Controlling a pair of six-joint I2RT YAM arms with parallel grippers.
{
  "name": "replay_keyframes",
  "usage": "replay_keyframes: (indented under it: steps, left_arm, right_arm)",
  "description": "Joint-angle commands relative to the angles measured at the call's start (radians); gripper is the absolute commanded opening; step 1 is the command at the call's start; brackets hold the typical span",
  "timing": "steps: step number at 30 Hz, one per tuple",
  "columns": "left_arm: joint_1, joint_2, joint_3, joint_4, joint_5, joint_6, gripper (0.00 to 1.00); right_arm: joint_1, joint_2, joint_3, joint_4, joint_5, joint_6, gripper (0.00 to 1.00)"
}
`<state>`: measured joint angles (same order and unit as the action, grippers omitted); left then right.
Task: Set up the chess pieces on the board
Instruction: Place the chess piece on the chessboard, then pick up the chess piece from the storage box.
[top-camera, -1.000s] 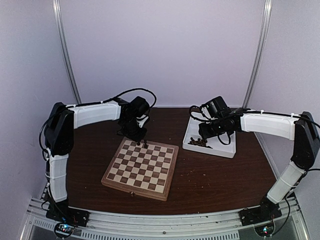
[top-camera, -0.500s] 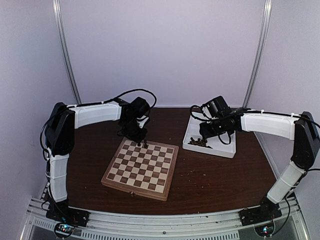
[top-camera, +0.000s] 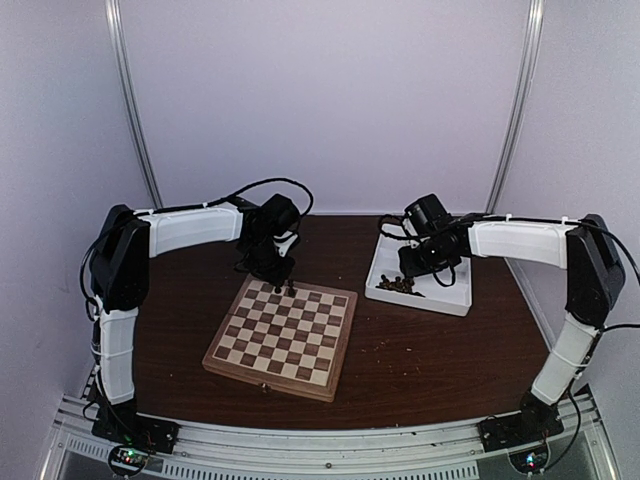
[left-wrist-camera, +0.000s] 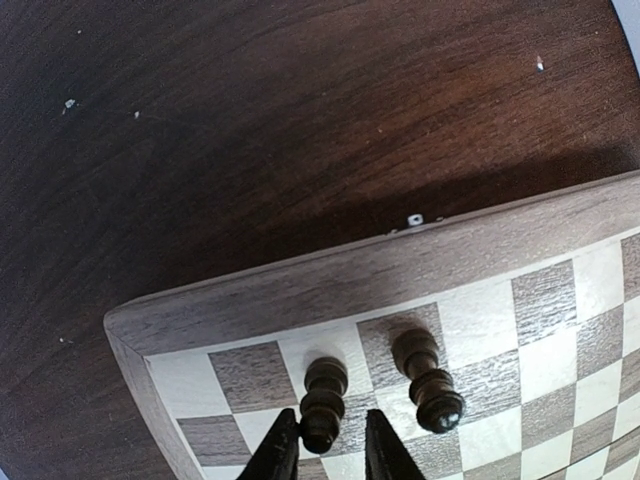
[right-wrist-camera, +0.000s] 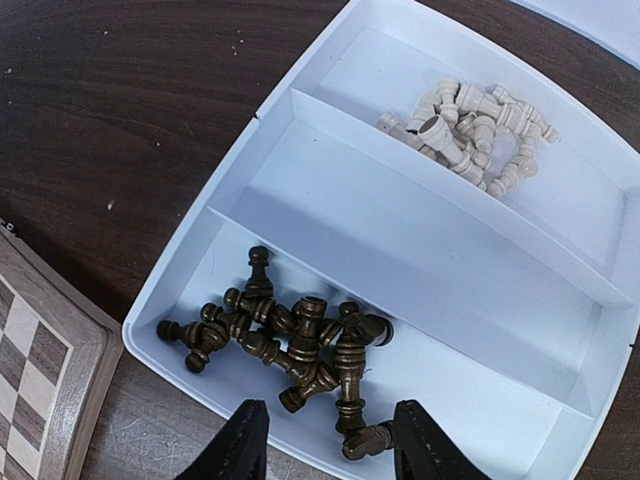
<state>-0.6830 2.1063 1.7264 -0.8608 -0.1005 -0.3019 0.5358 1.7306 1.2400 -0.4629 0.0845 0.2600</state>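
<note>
The round dark base of the chess piece against the tray's divider is below the right gripper's fingers, with bare tray bottom open beside it, so the right gripper needs to move down onto that base.
The board (top-camera: 270, 378) lies left of the table's middle. Two dark chess pieces (top-camera: 291, 287) stand upright side by side in its far row. In the left wrist view they are the left piece (left-wrist-camera: 325, 395) and the right piece (left-wrist-camera: 428, 380). My left gripper (left-wrist-camera: 327, 455) straddles the top of the left piece, narrowly open, with a slim gap on the right side. My right gripper (right-wrist-camera: 330, 445) hangs open over the heap of dark pieces (right-wrist-camera: 300, 345) lying in the white tray (right-wrist-camera: 400, 170) and holds nothing.
The tray (top-camera: 440, 298) sits on the table at the back right, beside the board's far right corner. Its far compartment holds several cream pieces (right-wrist-camera: 470, 135); its middle compartment is bare. Dark wooden tabletop (left-wrist-camera: 250, 130) lies beyond the board's edge.
The left jaws have parted slightly around the left piece, which stays standing. The right arm's elbow has swung inward, with the gripper still over the tray.
</note>
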Motion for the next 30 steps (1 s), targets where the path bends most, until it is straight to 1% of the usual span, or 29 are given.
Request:
replay_keyframes:
  steps: [1,5,10,20,30]
  left_arm:
    - [0.006,-0.023,0.019,0.011,0.002,0.000,0.25]
    - [0.005,-0.057,0.017,0.008,0.013,0.004,0.30]
    - [0.005,-0.096,0.018,-0.006,0.017,0.009,0.34]
    - [0.005,-0.191,0.022,-0.040,0.008,0.009,0.36]
    - [0.005,-0.272,-0.009,-0.040,0.039,-0.001,0.36]
  right_arm:
    - [-0.011,0.029,0.047,-0.025,0.019,0.016,0.46]
    - [-0.014,0.063,0.067,-0.041,0.028,0.020,0.46]
    - [-0.020,0.099,0.083,-0.052,0.041,0.029,0.46]
    - [-0.041,0.166,0.107,-0.043,0.047,0.084,0.43]
    - [-0.056,0.228,0.144,-0.025,0.076,0.157,0.38]
